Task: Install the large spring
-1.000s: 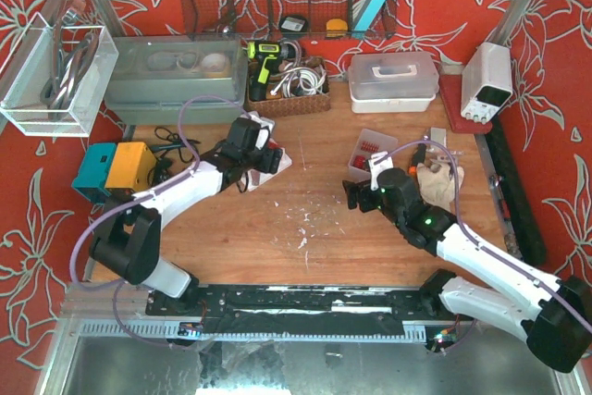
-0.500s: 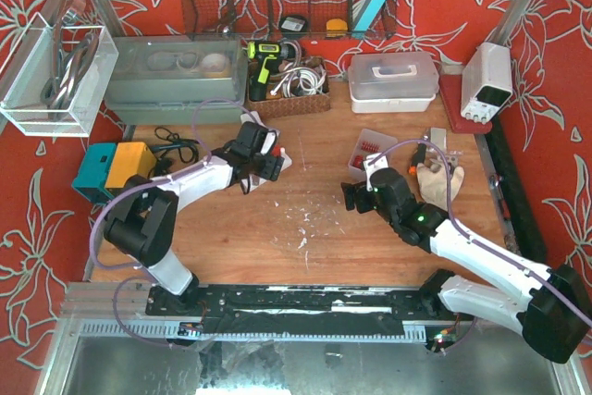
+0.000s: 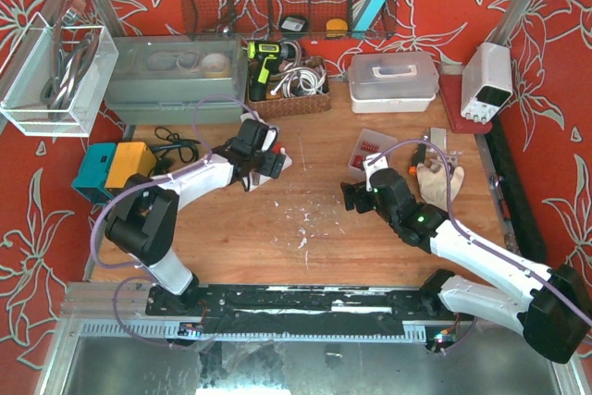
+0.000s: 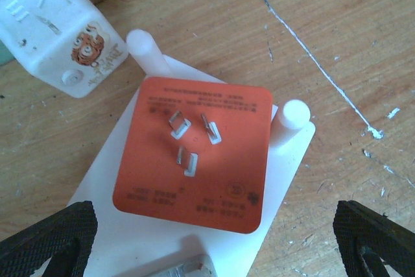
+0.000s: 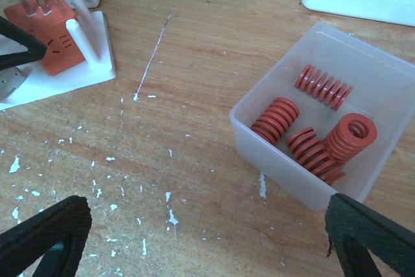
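Observation:
I should lower my left gripper outward around the orange plug block point(image 4: 194, 154), which is below and outward of the gripper, because its open fingers leave room for the block's width.
Several red springs point(image 5: 311, 124) lie in a clear plastic box point(image 5: 285, 167); the widest one point(image 5: 350, 137) stands on end at the box's right. A white base plate point(image 4: 130, 238) carries two white pegs point(image 4: 292, 118) and an orange plug block point(image 4: 194, 154). My left gripper point(image 4: 214, 251) is open and empty, hovering over the plate's near edge. It also shows in the top view point(image 3: 264, 166). My right gripper point(image 5: 207, 244) is open and empty over bare wood, left of and below the box. It also shows in the top view point(image 3: 356, 196).
A white cube adapter point(image 4: 58, 27) sits just beyond the plate. A wicker basket point(image 3: 291, 90), a white lidded box point(image 3: 393, 76), a grey bin point(image 3: 176, 76) and a power supply point(image 3: 487, 80) line the back. A teal and yellow box point(image 3: 116, 168) stands at the left.
The left arm's elbow has swung up and its gripper has settled over the white plate. The right gripper has hardly moved.

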